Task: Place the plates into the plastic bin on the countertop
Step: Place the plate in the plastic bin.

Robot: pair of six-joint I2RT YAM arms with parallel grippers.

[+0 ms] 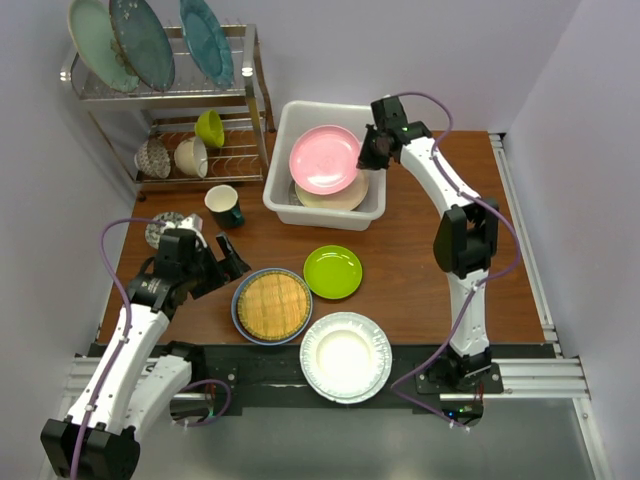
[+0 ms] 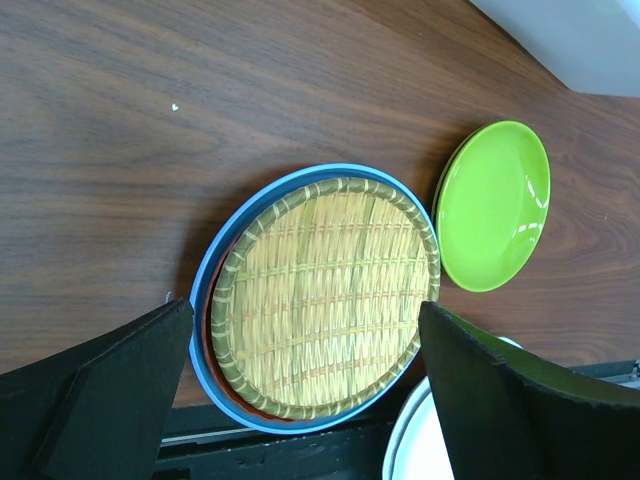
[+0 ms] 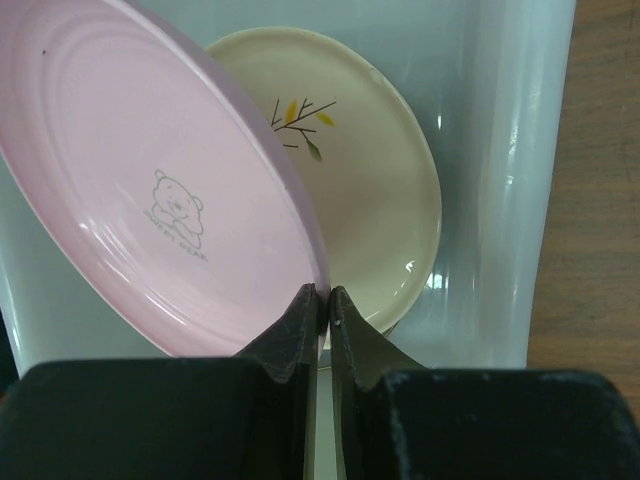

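I will next lower my right gripper and move it slightly back, setting the hanging pink plate on the cream plate below it and letting go of the pink plate's rim.
My right gripper [image 1: 368, 150] is shut on the rim of the pink plate [image 1: 324, 158] and holds it tilted over the white plastic bin [image 1: 300, 112]. In the right wrist view the pink plate [image 3: 150, 190] hangs above a cream plate [image 3: 370, 210] lying in the bin [image 3: 510, 200]. My left gripper [image 1: 228, 262] is open and empty just left of a stack with a gold woven plate [image 1: 272, 304] on a blue plate [image 2: 215, 270]. A lime green plate [image 1: 333, 271] and a white fluted plate [image 1: 346, 356] lie on the countertop [image 1: 410, 280].
A wire dish rack [image 1: 250, 95] at the back left holds three large teal plates [image 1: 140, 40] and small bowls. A dark cup [image 1: 224, 206] stands in front of it. A small patterned bowl [image 1: 160, 228] sits by my left arm.
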